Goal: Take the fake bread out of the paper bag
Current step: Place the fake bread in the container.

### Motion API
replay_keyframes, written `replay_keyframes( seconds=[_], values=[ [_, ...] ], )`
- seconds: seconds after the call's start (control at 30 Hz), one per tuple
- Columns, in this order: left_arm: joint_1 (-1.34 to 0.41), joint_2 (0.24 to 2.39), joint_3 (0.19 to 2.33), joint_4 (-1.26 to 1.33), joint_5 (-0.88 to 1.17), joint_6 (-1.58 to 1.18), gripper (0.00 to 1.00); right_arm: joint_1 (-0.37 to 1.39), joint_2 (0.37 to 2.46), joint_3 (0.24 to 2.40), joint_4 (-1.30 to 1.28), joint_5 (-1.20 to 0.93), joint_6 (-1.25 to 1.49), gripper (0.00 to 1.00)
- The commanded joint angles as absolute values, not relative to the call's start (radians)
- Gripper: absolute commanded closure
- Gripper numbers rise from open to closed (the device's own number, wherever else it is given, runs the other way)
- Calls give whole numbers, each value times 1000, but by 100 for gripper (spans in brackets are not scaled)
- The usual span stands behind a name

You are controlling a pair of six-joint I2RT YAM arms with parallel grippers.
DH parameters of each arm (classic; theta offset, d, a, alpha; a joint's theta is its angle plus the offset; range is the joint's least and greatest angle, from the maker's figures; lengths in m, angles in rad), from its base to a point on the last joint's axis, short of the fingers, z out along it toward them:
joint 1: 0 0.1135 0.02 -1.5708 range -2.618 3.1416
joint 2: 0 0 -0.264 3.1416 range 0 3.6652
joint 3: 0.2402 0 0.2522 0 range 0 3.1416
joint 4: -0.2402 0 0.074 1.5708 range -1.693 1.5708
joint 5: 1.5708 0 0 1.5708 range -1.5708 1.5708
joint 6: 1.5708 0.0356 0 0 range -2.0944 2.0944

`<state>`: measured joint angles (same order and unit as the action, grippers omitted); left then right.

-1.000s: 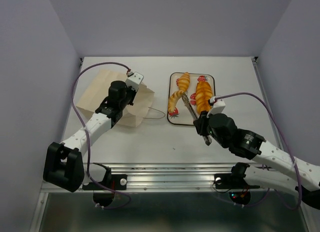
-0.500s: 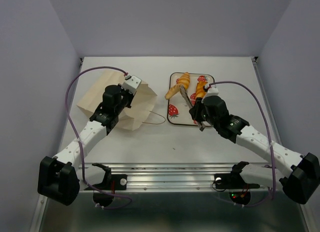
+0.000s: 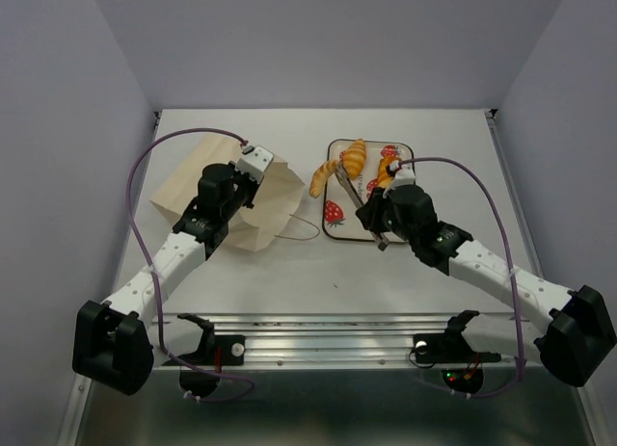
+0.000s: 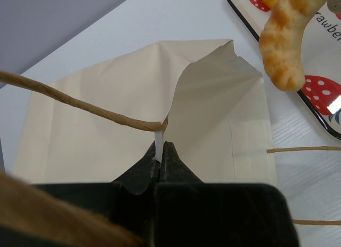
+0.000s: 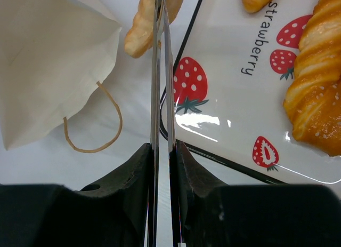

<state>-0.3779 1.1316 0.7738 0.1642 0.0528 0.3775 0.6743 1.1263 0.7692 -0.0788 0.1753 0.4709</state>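
The right gripper lowers the crescent croissant next and draws it back onto the tray's near corner by the bag (image 3: pixel 337 217) (image 5: pixel 193 99), where the tray's surface lies empty.
The cream paper bag (image 3: pixel 188 188) lies on its side at the left, mouth toward the tray. My left gripper (image 3: pixel 253 165) is shut on its upper rim (image 4: pixel 157 137) by the cord handle (image 4: pixel 74 103), holding the mouth open; nothing shows inside. My right gripper (image 3: pixel 378 236) is shut on metal tongs (image 3: pixel 352 191), whose tips pinch the crescent croissant (image 3: pixel 323 176) over the tray's left edge. The second croissant (image 3: pixel 355 157) and the long loaf (image 3: pixel 389 171) lie on the tray. In the right wrist view the tongs (image 5: pixel 161 71) reach the crescent (image 5: pixel 139 32); the loaf (image 5: pixel 317 97) is at the right.
The white strawberry-print tray (image 3: pixel 335 220) sits mid-table, right of the bag. A loose cord handle loop (image 3: pixel 301 226) lies on the table between bag and tray. Purple walls close in the table on three sides.
My right arm moved the tongs slightly left and back, carrying the crescent croissant from over the tray's left side to over its left edge. My left gripper held the bag's rim, barely moving.
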Motion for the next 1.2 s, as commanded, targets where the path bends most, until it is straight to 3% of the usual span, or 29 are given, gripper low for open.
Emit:
replay_keyframes(
  seconds=[0.0,0.73,1.17],
  values=[
    [-376,1095,764,215,77,388,100,660,1138,744,40,150,482,100],
    [-377,1078,762,218,77,397,100,597,1039,545,-52,156,514,99],
    [-376,1068,762,218,78,402,100,565,1008,543,-167,169,515,99]
  ],
)
